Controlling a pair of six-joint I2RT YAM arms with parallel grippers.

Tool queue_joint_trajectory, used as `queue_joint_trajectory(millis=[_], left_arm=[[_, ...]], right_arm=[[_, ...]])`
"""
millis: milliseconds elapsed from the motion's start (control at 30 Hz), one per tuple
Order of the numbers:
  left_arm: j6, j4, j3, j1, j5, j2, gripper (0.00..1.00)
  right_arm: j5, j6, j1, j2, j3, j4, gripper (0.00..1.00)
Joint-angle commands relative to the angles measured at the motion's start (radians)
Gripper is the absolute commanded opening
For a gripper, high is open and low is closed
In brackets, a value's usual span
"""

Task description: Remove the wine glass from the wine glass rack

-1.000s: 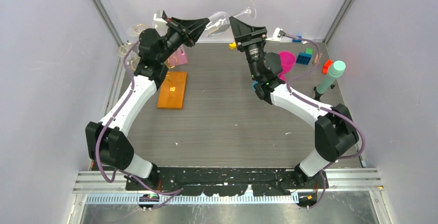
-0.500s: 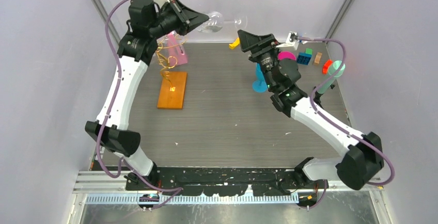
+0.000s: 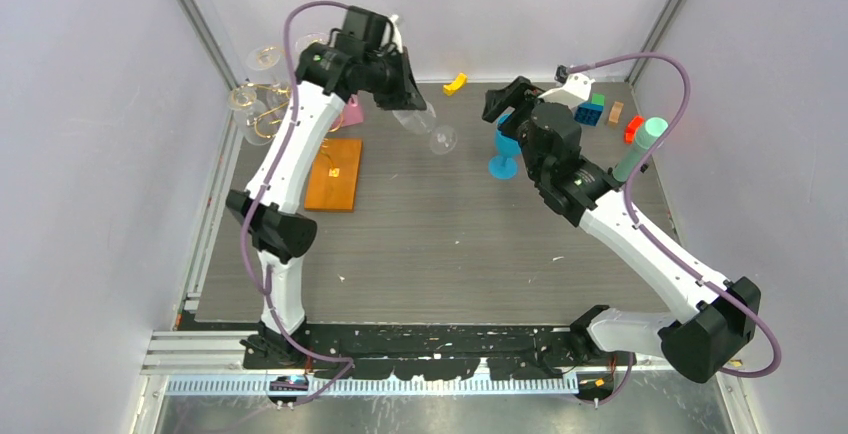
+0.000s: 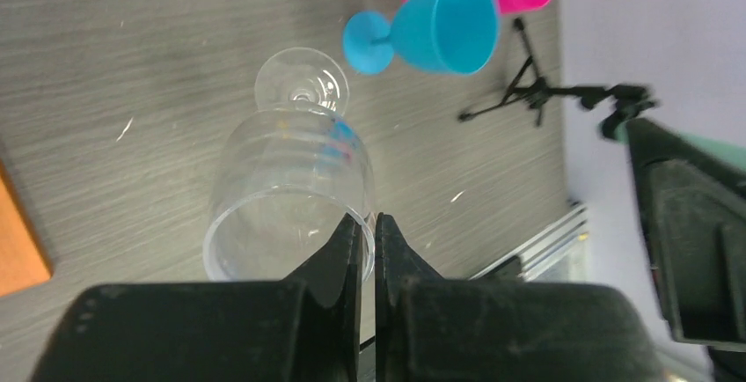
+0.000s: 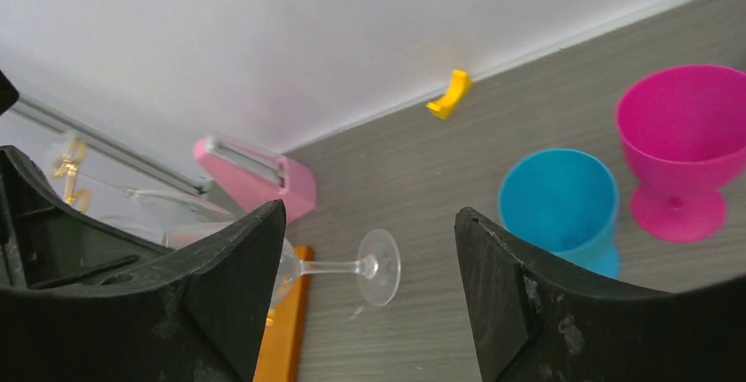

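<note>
The wine glass hangs above the table, so my left gripper next lowers it rightward in the top view over bare table (image 3: pixel 464 166) beside the blue goblet.
My left gripper (image 3: pixel 406 96) is shut on the rim of the clear wine glass (image 3: pixel 428 126), one finger inside the bowl and one outside. The glass hangs tilted over the table with its foot pointing down and to the right. In the left wrist view the wine glass (image 4: pixel 290 184) fills the middle, pinched at my left gripper (image 4: pixel 368 226). The wine glass rack (image 3: pixel 264 112) of gold wire stands at the back left on its orange base (image 3: pixel 335 174); the glass is apart from it. My right gripper (image 5: pixel 369 224) is open, with the glass's stem (image 5: pixel 339 268) seen beyond and nothing between the fingers.
A blue goblet (image 3: pixel 503 149) and a magenta goblet (image 5: pixel 682 135) stand at the back right, near coloured blocks (image 3: pixel 590 112). A teal cylinder on a small black tripod (image 3: pixel 640 149) is at the right. A pink object (image 5: pixel 259 175) and a yellow piece (image 3: pixel 456 82) lie by the back wall.
The left arm has swung the glass from high at the back wall down and right, over the table. The right arm has drawn back to the right, still open.
</note>
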Motion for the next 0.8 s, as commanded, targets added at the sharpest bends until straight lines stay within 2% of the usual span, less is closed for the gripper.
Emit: queue_joint_trajectory(millis=[0,233,767], left_arm=[[0.093,-0.127,0.075,-0.077,-0.131,0.041,0.00],[0.127,-0.092,0.081,-0.181,-0.223,0.140,0.00],[0.454,0.102,0.041,-0.284,-0.379,0.240,0.00]], right_arm=[[0.084,-0.042,-0.012,-0.024,0.030,-0.096,0.75],[0.097,-0.052,-0.018,-0.038,0.008,-0.098,0.74],[0.074,-0.024,-0.019,-0.022,0.027,-0.191,0.71]])
